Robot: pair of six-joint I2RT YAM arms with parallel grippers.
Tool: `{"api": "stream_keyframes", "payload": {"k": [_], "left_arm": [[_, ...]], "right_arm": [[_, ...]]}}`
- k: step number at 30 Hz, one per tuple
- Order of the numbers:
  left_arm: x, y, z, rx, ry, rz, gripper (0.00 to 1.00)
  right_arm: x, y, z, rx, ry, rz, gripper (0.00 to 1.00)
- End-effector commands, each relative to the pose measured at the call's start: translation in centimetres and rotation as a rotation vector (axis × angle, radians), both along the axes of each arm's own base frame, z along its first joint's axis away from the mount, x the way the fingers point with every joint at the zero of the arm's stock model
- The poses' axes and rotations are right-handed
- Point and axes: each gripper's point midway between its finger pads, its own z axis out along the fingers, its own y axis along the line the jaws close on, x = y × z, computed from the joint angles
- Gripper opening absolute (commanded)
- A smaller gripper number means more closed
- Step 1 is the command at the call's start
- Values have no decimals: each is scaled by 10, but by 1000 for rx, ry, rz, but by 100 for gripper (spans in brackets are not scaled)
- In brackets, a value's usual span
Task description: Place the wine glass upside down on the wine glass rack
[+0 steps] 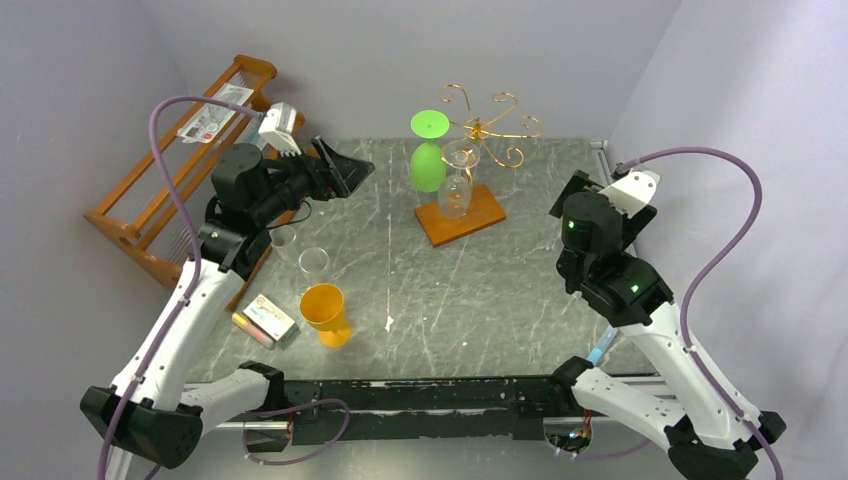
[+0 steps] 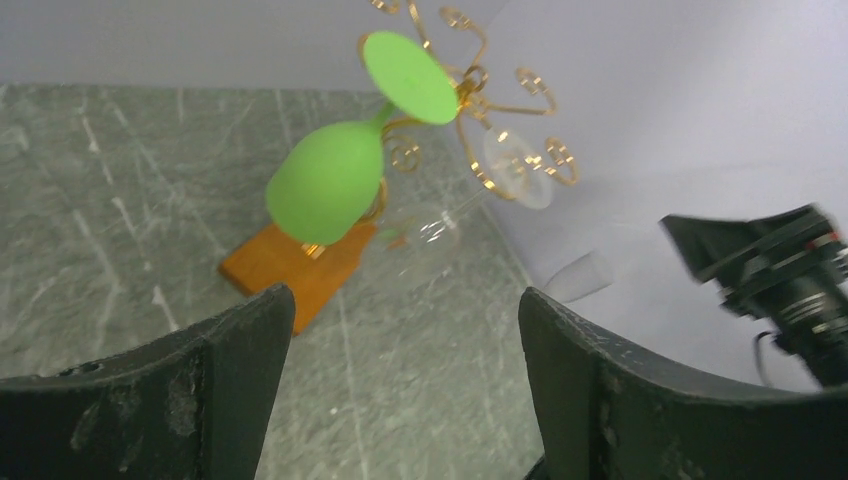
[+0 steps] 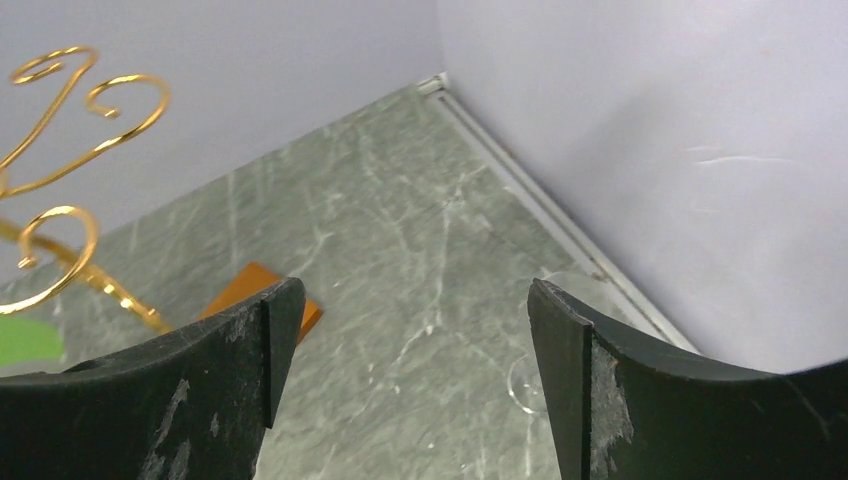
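Note:
I need to tilt my right gripper down and to the right in the wrist view, onto the rim of the clear wine glass, because the glass is standing upright.
The wine glass rack (image 1: 487, 124) is gold wire with curled arms on a brown wooden base (image 1: 480, 218). A green wine glass (image 1: 428, 165) hangs upside down from it, and a clear wine glass (image 1: 456, 192) hangs upside down beside it. Both also show in the left wrist view, the green one (image 2: 325, 180) and the clear one (image 2: 425, 235). An orange wine glass (image 1: 327, 313) and a clear glass (image 1: 313, 264) stand on the table at the left. My left gripper (image 1: 347, 168) (image 2: 405, 300) is open and empty, left of the rack. My right gripper (image 1: 568, 195) (image 3: 410, 290) is open and empty, right of the rack.
A large orange-brown slatted shelf (image 1: 170, 175) stands at the far left by the wall. A small box (image 1: 270, 318) lies next to the orange glass. A faint clear glass rim (image 3: 522, 385) shows on the table by my right finger. Walls close the table's back and right.

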Motion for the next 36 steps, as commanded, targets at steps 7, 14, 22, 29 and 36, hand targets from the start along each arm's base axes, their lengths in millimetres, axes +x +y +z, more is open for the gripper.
{"api": "stream_keyframes", "payload": {"k": [7,14,22,29,36], "left_arm": [[4,13,-49,189,-9,16,96],[4,21,-49,215,-44,54,97],[7,24,-54,220,-23,76,97],[6,27,-55,229,-18,88,96],[5,21,-57,194,-3,66,96]], "right_arm": [[22,-54,-48,25,207,-173,85],[30,-91,-99,109,347,-229,66],[31,-93,-120,164,393,-242,48],[28,-85,-148,215,442,-221,40],[28,-84,-152,224,444,-218,14]]}}
